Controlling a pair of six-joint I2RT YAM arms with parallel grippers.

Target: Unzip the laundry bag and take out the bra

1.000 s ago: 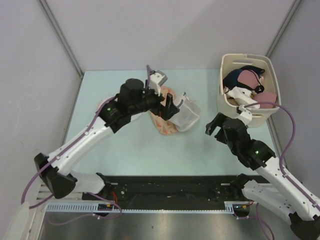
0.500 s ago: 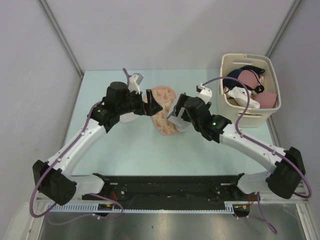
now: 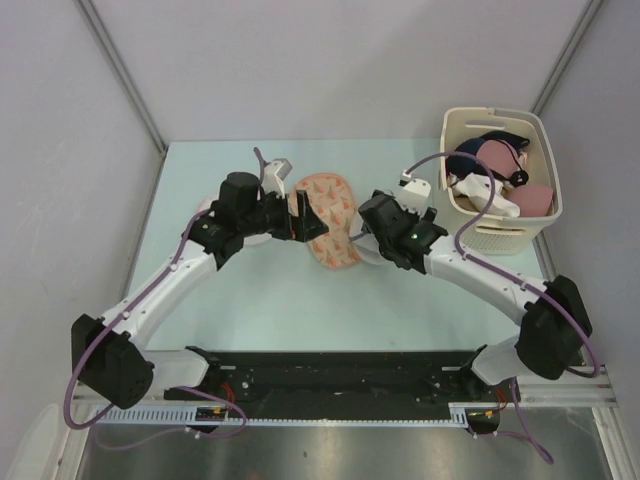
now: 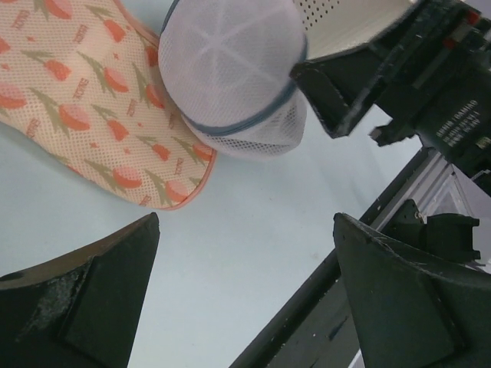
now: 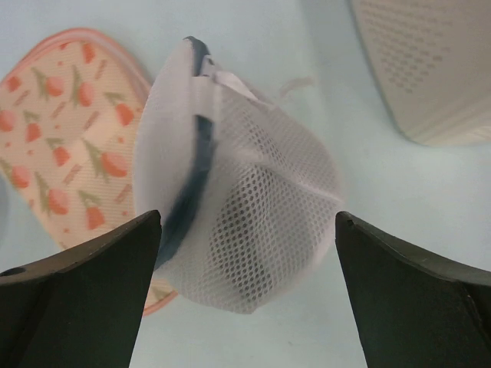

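My right gripper is open beside the raised edge of the bag's blue zip band on the basket side, so it needs to lower onto that edge and close there.
The peach cloth with a tulip print [image 3: 330,200] lies flat on the table, outside the bag; it also shows in the left wrist view [image 4: 84,100] and the right wrist view [image 5: 65,146]. The white mesh laundry bag [image 5: 245,199] with a blue zip band sits rounded against the peach cloth's right edge, mostly hidden under my right gripper in the top view [image 3: 364,254]. My right gripper [image 5: 245,284] is open, its fingers on either side of the bag. My left gripper [image 4: 245,291] is open and empty, just left of the peach cloth [image 3: 300,215].
A cream perforated basket [image 3: 500,235] holding several garments stands at the back right; its wall shows in the right wrist view [image 5: 437,69]. The black rail [image 3: 340,370] runs along the near table edge. My right gripper's body [image 4: 399,69] is close to the bag.
My left gripper came down and moved left. My right arm swung from beside the basket to the bag and now straddles it.
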